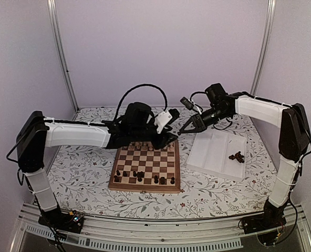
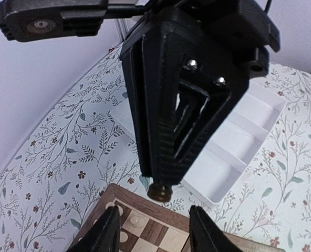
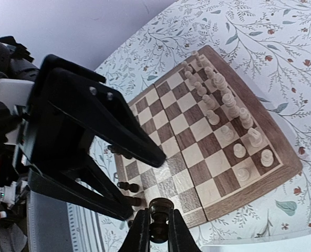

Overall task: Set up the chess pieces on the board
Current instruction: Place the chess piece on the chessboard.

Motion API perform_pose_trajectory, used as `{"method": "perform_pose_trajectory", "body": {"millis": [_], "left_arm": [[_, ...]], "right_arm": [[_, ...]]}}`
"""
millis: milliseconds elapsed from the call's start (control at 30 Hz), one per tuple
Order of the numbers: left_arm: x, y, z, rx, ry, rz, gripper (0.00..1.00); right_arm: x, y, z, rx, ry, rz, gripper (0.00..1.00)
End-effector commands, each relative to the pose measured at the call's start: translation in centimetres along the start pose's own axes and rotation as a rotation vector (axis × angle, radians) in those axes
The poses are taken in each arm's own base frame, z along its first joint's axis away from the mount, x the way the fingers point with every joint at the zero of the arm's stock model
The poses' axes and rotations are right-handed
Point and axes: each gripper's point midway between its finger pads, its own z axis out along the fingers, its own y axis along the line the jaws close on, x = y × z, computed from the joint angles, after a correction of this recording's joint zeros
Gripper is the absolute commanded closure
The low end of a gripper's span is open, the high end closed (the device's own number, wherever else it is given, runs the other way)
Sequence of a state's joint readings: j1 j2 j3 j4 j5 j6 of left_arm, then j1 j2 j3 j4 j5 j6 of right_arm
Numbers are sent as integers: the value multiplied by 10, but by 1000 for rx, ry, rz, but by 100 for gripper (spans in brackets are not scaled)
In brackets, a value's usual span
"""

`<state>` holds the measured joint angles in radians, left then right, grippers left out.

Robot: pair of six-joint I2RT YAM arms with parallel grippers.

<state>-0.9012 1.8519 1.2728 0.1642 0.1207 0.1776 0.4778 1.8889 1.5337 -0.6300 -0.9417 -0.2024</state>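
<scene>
I will next move my right gripper back, tip it downward and lower it to let go of its dark piece on the empty square beside the middle dark pieces, because the row has a gap there.
The board (image 1: 145, 169) lies mid-table. Several dark chess pieces (image 1: 138, 176) stand along its near rows. A few more (image 1: 236, 156) lie in the white tray. My right gripper (image 1: 183, 130) is shut on one dark piece (image 3: 161, 214), base toward the left gripper, above the board's far right corner. That piece also shows in the left wrist view (image 2: 159, 191). My left gripper (image 1: 168, 137) is open and empty just in front of that piece. Its fingers (image 2: 109, 232) spread above the board's corner (image 2: 125, 197).
Pale cream chessmen (image 3: 225, 103) fill the board's far rows. The white ridged tray (image 1: 210, 153) sits right of the board. The floral tablecloth (image 1: 82, 168) surrounds both. The two grippers are very close together, almost touching.
</scene>
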Motion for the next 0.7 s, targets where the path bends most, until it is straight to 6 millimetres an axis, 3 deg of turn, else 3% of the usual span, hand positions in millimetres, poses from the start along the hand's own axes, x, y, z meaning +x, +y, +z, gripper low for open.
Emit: {"method": "perform_pose_trajectory", "body": {"millis": [0,200,333,500,667], "left_arm": [[-23,6,-49,-46,5,77,52],[-36,35,-104,-223,-30,79,47],[-46,67,-133,-350,-36,40,41],[-27,109,-166,-543,-50,-15,36],[-38,116,-186,-595,-87,-21,33]], "right_arm": [[-8,2,-14,194,42,-164,99],[20,13,15,332,261,-372,98],[38,21,35,387,398,-482,98],[49,31,67,380,521,-565,98],[66,33,98,367,639,-613,98]]}}
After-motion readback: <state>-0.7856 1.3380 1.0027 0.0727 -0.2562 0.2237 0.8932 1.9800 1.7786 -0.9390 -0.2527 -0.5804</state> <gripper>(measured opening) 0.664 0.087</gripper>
